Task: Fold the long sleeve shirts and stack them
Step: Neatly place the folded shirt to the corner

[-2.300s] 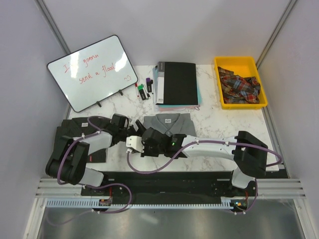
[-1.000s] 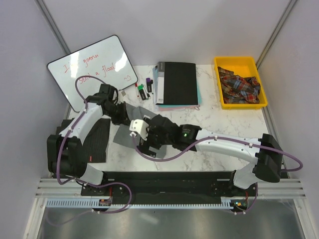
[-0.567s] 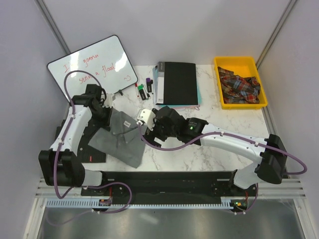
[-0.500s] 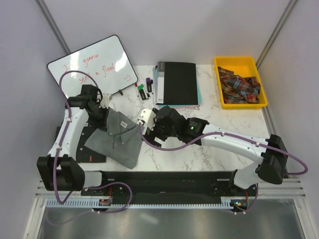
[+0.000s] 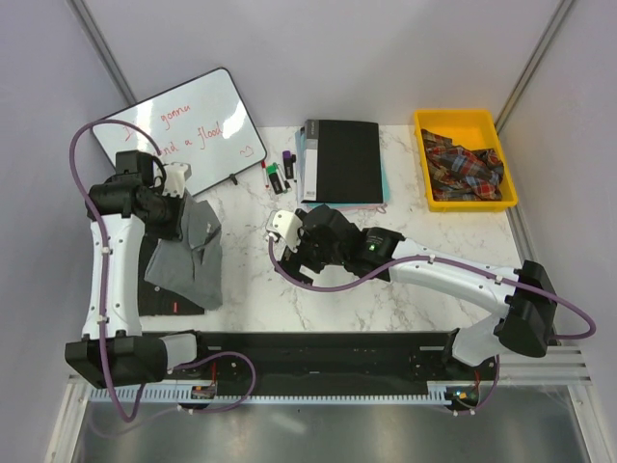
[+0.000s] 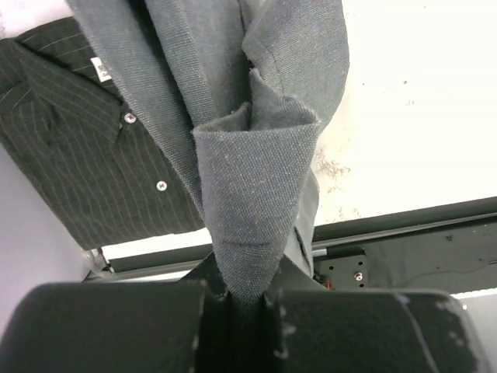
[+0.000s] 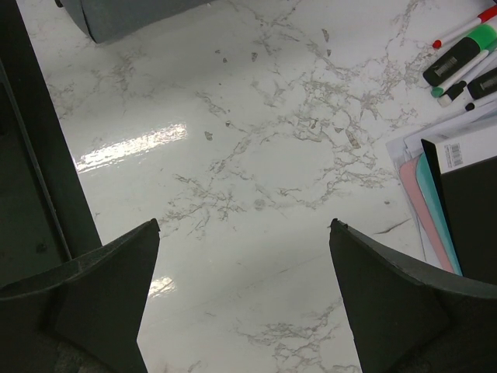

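The striped shirt's buttoned part (image 5: 151, 295) (image 6: 101, 159) lies uncovered, so my left gripper moves to the left in the top view over it next, lowers and releases the grey shirt's fold.
My left gripper (image 5: 183, 214) is shut on a bunched fold of the plain grey long sleeve shirt (image 5: 196, 253), lifted at the table's left side. In the left wrist view the grey cloth (image 6: 256, 179) is pinched between the jaws and hangs from my left gripper (image 6: 242, 294). Below it the dark striped shirt (image 6: 93, 155) lies flat; from above the striped shirt (image 5: 160, 292) peeks out under the grey one. My right gripper (image 5: 289, 253) hovers open over bare marble mid-table, apart from both shirts. Nothing is between the jaws of my right gripper (image 7: 242, 233). A grey shirt corner (image 7: 124, 15) shows top left.
A black book (image 5: 341, 160) on a teal and pink stack lies at the back centre, with markers (image 5: 277, 174) to its left. A whiteboard (image 5: 179, 138) leans at the back left. A yellow bin (image 5: 465, 123) of plaid cloth sits back right.
My left gripper has swung left and up with the grey shirt, which now hangs over the striped shirt. My right gripper has drawn back from the shirt and is now open mid-table.
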### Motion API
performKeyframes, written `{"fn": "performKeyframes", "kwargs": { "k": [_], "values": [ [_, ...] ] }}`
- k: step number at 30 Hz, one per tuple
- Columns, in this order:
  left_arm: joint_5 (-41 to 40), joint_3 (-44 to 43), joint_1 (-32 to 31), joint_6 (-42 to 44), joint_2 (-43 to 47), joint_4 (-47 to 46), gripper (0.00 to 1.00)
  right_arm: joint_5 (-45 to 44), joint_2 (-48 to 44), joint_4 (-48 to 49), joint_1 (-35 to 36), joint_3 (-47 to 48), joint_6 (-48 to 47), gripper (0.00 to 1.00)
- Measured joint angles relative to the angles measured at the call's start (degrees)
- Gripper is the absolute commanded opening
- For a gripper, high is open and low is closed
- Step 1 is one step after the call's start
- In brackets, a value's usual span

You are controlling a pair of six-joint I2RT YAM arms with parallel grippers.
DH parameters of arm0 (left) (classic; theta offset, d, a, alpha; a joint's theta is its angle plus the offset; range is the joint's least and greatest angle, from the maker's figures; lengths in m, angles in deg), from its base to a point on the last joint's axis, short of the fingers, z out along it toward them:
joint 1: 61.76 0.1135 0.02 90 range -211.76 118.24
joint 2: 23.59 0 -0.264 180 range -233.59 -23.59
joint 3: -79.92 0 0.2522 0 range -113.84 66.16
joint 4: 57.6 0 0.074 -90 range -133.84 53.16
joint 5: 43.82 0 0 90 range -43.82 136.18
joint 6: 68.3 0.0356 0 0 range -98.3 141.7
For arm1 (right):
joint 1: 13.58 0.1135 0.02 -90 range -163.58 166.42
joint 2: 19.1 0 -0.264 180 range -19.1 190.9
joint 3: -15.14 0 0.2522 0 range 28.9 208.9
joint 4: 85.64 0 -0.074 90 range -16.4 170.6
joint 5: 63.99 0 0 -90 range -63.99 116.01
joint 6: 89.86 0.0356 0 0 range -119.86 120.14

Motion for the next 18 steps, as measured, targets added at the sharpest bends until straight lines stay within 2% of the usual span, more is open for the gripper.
{"fn": "performKeyframes", "kwargs": {
  "k": [11,15,18],
  "values": [
    [0.76,-4.83,5.09,4.17,0.17,1.97,0.02,0.0,0.0,0.0,-0.09,0.0,-0.42,0.98],
    [1.53,-4.02,8.35,6.73,0.2,2.01,0.02,0.0,0.0,0.02,-0.09,0.0,-0.42,0.98],
    [1.57,-0.33,11.39,9.05,0.46,0.72,0.02,0.02,-0.02,0.0,-0.09,-0.02,-0.42,0.98]
  ]
}}
